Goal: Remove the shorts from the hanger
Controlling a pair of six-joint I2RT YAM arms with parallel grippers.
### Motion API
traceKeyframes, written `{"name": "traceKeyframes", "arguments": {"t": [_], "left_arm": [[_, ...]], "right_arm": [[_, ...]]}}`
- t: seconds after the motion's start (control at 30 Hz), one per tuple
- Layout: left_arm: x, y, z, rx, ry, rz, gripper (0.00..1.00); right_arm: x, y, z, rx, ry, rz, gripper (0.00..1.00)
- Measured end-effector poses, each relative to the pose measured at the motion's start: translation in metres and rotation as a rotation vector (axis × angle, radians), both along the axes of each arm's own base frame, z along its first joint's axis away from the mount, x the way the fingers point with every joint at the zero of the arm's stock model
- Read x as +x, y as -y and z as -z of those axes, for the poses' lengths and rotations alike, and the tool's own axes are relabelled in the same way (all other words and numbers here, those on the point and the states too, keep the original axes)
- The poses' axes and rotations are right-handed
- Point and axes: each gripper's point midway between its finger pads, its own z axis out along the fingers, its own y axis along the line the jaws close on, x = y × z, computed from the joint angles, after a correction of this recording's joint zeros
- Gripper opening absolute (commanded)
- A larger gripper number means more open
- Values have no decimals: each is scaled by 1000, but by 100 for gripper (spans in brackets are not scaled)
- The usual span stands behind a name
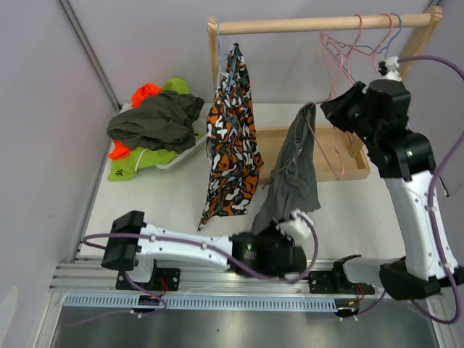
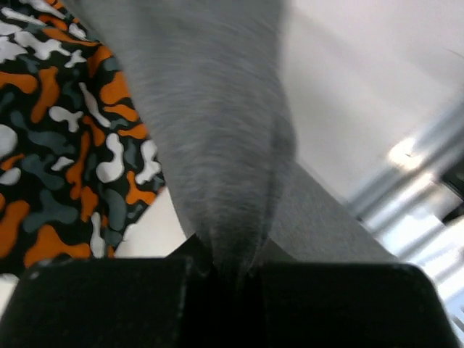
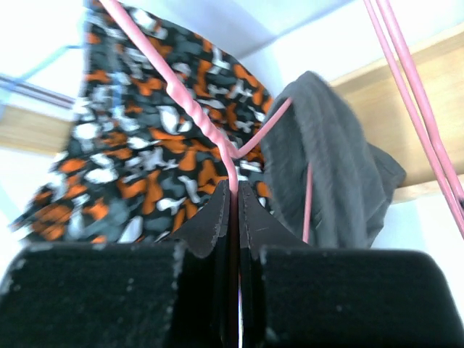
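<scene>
My right gripper rises away from the grey shorts [image 1: 296, 170] next, then moves outward to the wooden bar and dips, since empty hangers already hang there.
A dark grey pair of shorts [image 1: 296, 170] hangs over a pink wire hanger [image 1: 324, 145] below the wooden rail. My left gripper [image 1: 279, 232] is shut on its lower end; the grey cloth [image 2: 217, 145] fills the left wrist view. My right gripper [image 1: 335, 107] is shut on the pink hanger's wire [image 3: 210, 138], with the grey shorts [image 3: 326, 167] draped just beside it. The camouflage shorts [image 1: 230, 138] hang from a blue hanger at the rail's left end. Another dark grey pair [image 1: 156, 119], a lime green pair [image 1: 130, 165] and an orange pair [image 1: 145, 93] lie heaped at the left.
The wooden rail [image 1: 319, 24] carries several empty pink and blue hangers [image 1: 359, 40] at its right end. A wooden tray [image 1: 341, 152] lies under the rail. A white tray [image 1: 177, 156] sits under the heap. The table's near edge has metal rails [image 1: 239, 290].
</scene>
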Motion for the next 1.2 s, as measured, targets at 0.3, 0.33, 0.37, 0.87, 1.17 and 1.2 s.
{"name": "traceKeyframes", "arguments": {"t": [0.3, 0.33, 0.37, 0.87, 1.17, 1.2], "left_arm": [[175, -8, -62, -163, -21, -233, 0], [188, -6, -74, -189, -11, -244, 0], [197, -4, -81, -204, -5, -250, 0], [19, -29, -49, -173, -167, 4, 0], [-16, -99, -94, -232, -182, -131, 0], [-15, -104, -99, -247, -179, -141, 0]], "right_arm": [[-77, 6, -70, 120, 177, -96, 0], [-81, 5, -76, 129, 189, -109, 0], [-85, 5, -83, 137, 200, -119, 0], [56, -13, -108, 109, 235, -101, 0], [101, -26, -38, 123, 104, -114, 0], [99, -26, -38, 131, 117, -113, 0]]}}
